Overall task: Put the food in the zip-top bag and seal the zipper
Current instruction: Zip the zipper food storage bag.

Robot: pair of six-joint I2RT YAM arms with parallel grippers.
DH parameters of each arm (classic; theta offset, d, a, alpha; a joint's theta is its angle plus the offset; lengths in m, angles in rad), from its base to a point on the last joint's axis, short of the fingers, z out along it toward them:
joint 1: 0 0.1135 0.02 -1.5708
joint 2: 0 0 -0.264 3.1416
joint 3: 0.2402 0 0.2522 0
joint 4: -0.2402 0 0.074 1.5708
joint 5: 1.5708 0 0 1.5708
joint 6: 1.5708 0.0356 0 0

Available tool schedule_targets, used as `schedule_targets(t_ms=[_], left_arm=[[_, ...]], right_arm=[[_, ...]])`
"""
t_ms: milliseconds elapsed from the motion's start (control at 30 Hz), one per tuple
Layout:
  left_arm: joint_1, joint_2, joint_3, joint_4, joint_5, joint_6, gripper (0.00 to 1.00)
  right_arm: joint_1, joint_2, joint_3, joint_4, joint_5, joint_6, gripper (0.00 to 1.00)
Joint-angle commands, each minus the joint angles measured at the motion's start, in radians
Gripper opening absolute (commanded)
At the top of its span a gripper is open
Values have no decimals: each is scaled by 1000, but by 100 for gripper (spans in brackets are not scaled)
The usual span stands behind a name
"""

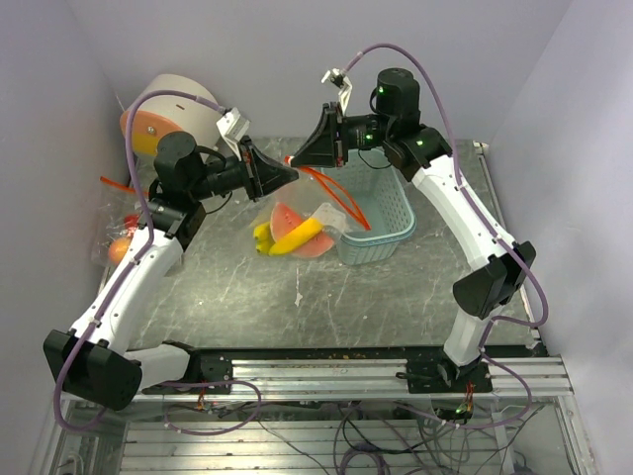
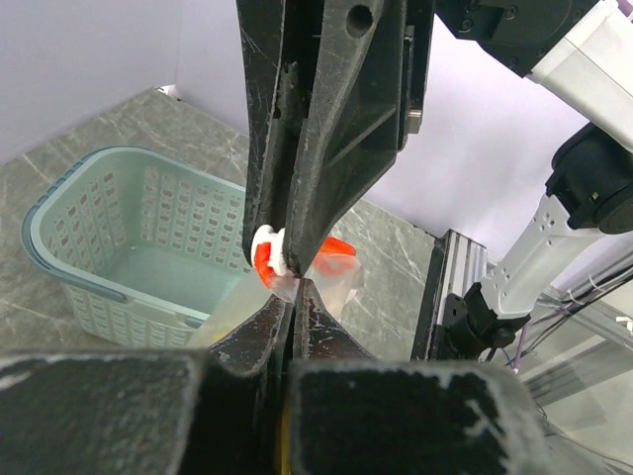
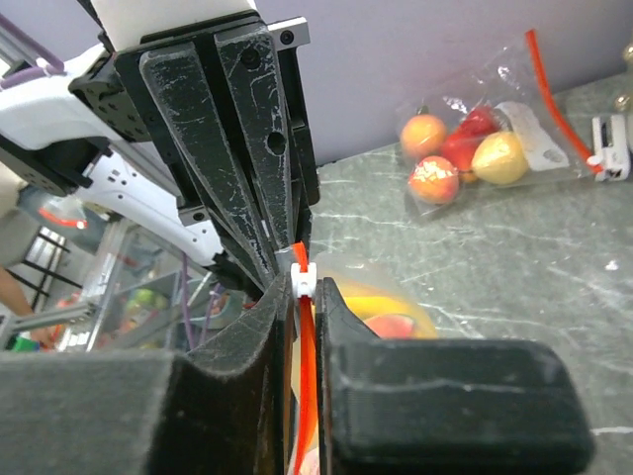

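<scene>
My right gripper draws the zipper's slider toward the right in the top view to the zipper's basket-side end [image 1: 366, 227] next and releases it, since the zipper gapes open.
A clear zip-top bag [image 1: 315, 230] with an orange zipper strip [image 3: 307, 366] hangs between my two grippers above the table. Inside it are a yellow banana [image 1: 297, 237] and a watermelon slice [image 1: 287, 219]; both also show blurred in the right wrist view [image 3: 386, 302]. My left gripper [image 1: 287, 175] is shut on the bag's top edge [image 2: 341, 282], its tips meeting [image 2: 294, 302]. My right gripper [image 1: 300, 158] faces it tip to tip and is shut on the white zipper slider [image 3: 305, 280], which also shows in the left wrist view [image 2: 269, 249].
A pale blue latticed basket [image 1: 381, 213] stands just right of the hanging bag and looks empty [image 2: 119, 228]. A second clear bag with peaches and a red piece [image 3: 475, 148] lies at the table's left edge [image 1: 117, 237]. A white-and-orange round object [image 1: 173, 109] stands back left.
</scene>
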Motion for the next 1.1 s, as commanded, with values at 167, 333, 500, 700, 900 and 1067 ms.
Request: schedule_targets(t_ms=[167, 333, 500, 700, 900, 1067], left_arm=[[10, -21, 57, -49, -48, 63, 7], [25, -32, 79, -101, -65, 105, 7], [32, -32, 83, -96, -82, 106, 7], [52, -33, 139, -190, -176, 185, 7], [73, -49, 182, -287, -356, 280, 7], [88, -65, 172, -276, -501, 283, 7]], right_arm=[[-28, -27, -41, -10, -21, -13, 0], [-81, -79, -136, -5, -47, -24, 0], [-88, -99, -180, -55, -64, -67, 0], [-101, -117, -236, -144, -52, -141, 0], [-140, -163, -347, -159, -46, -167, 0], [-154, -186, -408, -198, -28, -199, 0]])
